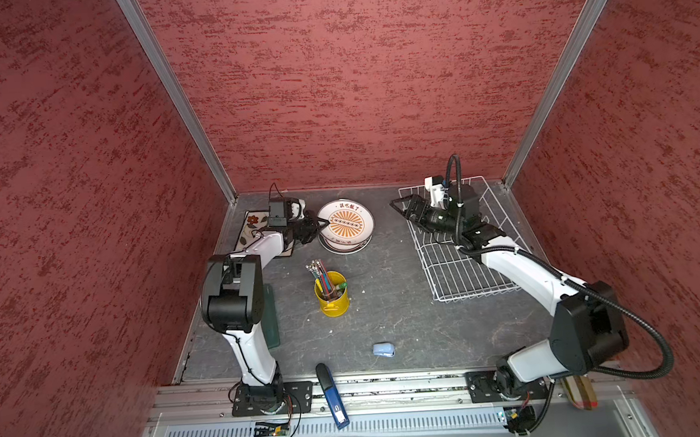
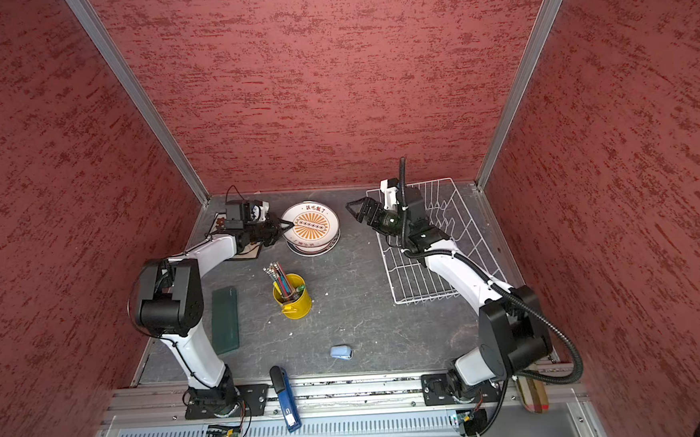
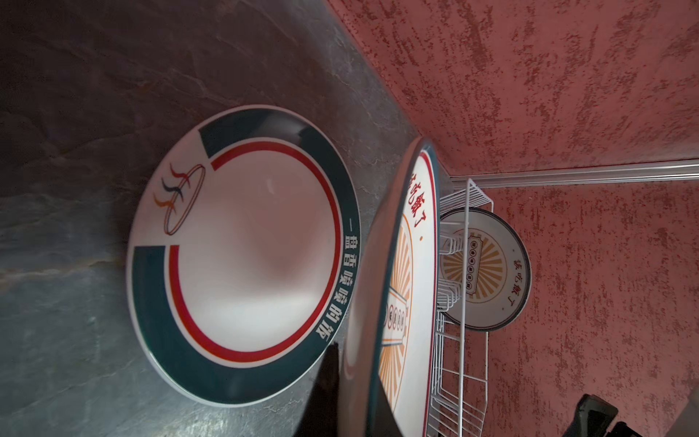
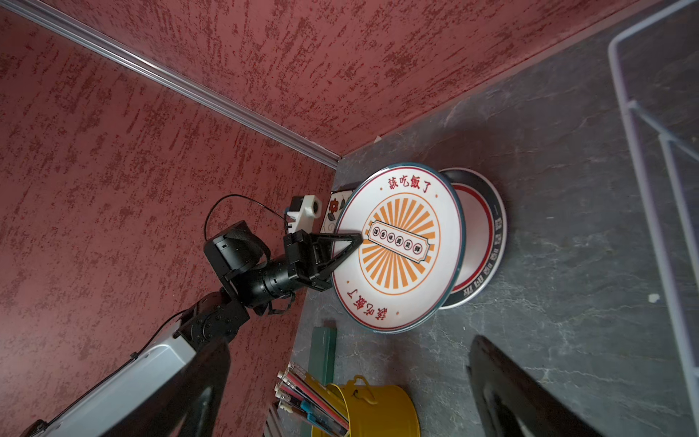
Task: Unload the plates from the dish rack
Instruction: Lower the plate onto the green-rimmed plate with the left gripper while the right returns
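Observation:
The sunburst plate goes down in my left gripper next onto the teal-banded plate (image 1: 348,248) (image 3: 251,255), which lies flat and empty below, and its rim is released.
My left gripper (image 1: 322,222) is shut on the near-left rim of a round sunburst plate (image 1: 346,224), holding it tilted over a second round plate (image 3: 242,257) with a teal band and red ring that lies flat on the table. A square floral plate (image 1: 253,225) lies under my left wrist, partly hidden. The white wire dish rack (image 1: 455,271) stands at the back right. In the left wrist view another sunburst plate (image 3: 488,268) stands upright at the rack's far end. My right gripper (image 1: 397,206) hangs open and empty at the rack's far left corner.
A yellow pencil cup (image 1: 331,295) stands mid-table in front of the plates. A green flat case (image 2: 225,318) lies by the left arm. A small pale blue object (image 1: 383,348) and a blue stapler-like tool (image 1: 332,399) sit near the front rail. Red walls enclose three sides.

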Robot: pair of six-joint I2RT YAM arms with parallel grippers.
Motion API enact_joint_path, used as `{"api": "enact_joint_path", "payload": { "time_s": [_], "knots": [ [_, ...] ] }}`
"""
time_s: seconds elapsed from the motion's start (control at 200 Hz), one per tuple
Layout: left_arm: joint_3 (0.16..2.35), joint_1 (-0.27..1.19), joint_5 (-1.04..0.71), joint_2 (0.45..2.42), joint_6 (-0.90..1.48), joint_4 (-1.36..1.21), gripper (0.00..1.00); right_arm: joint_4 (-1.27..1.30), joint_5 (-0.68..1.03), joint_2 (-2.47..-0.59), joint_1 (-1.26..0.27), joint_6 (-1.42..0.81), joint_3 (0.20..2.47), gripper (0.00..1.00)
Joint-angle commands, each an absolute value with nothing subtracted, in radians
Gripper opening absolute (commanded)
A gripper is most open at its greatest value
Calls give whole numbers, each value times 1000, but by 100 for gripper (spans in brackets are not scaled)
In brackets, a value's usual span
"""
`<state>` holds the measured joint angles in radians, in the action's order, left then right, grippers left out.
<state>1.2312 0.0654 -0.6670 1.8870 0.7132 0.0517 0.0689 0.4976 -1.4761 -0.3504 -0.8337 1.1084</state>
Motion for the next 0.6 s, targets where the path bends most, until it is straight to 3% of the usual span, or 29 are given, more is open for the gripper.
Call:
{"api": "enact_joint_path", "payload": {
  "time_s": [0.0,0.596],
  "knots": [
    [1273,60,-673,1912,695,17,0,56,466,-1424,-344,-816,1092,99],
    [1318,60,-654,2011,678,33,0,15,432,-1379,-342,-786,1063,99]
  ]
}}
